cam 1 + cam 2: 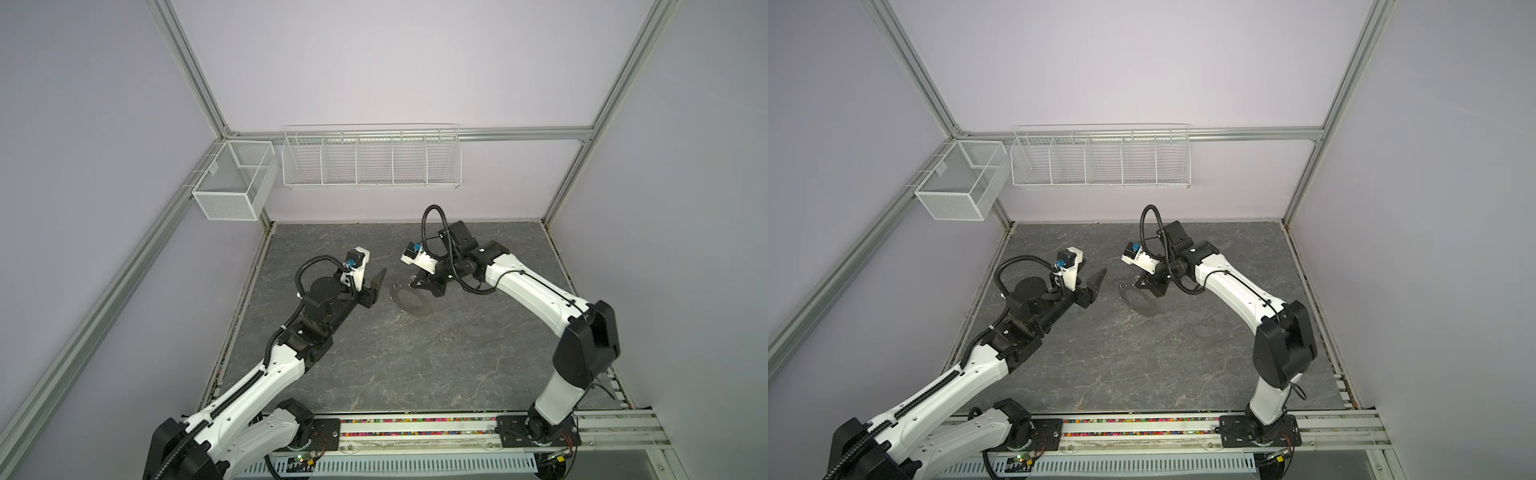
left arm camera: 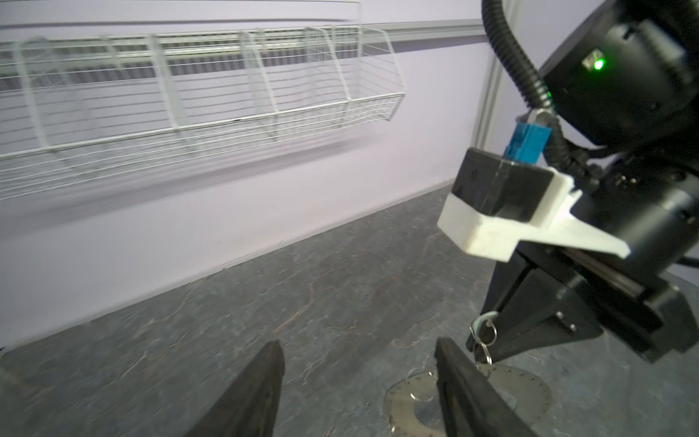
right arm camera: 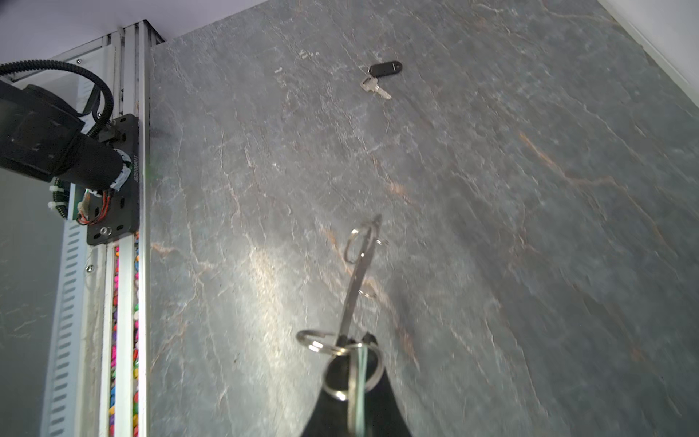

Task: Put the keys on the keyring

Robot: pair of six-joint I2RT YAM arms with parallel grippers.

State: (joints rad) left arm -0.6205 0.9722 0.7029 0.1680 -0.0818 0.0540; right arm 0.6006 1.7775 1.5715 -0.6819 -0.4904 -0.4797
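My right gripper needs to move down to the bare slate below next and release the mint-headed key [image 2: 485,317] there, because small wire loops already link it to the keyring.
My right gripper [image 1: 413,284] [image 1: 1138,284] [image 3: 357,340] is shut on the mint-headed key [image 2: 485,317] [image 3: 362,372]. The key shows edge-on between the jaws. Small wire loops [image 3: 317,342] link it to the keyring [image 1: 424,309] [image 1: 1150,309] [image 2: 401,405], a flat grey disc that reaches away from the jaws, edge-on [image 3: 355,280] in the right wrist view. Whether its far edge rests on the table I cannot tell. The black-headed key [image 3: 382,77] lies loose on the slate, shown only by the right wrist view. My left gripper [image 1: 376,289] [image 1: 1096,286] [image 2: 359,342] stands open and empty just left of the disc.
A white wire rack [image 1: 370,160] hangs on the back wall and a mesh basket [image 1: 232,183] on the left wall above the grey slate table [image 1: 374,365]. A rail with coloured beads [image 1: 415,424] runs along the front edge between the arm bases.
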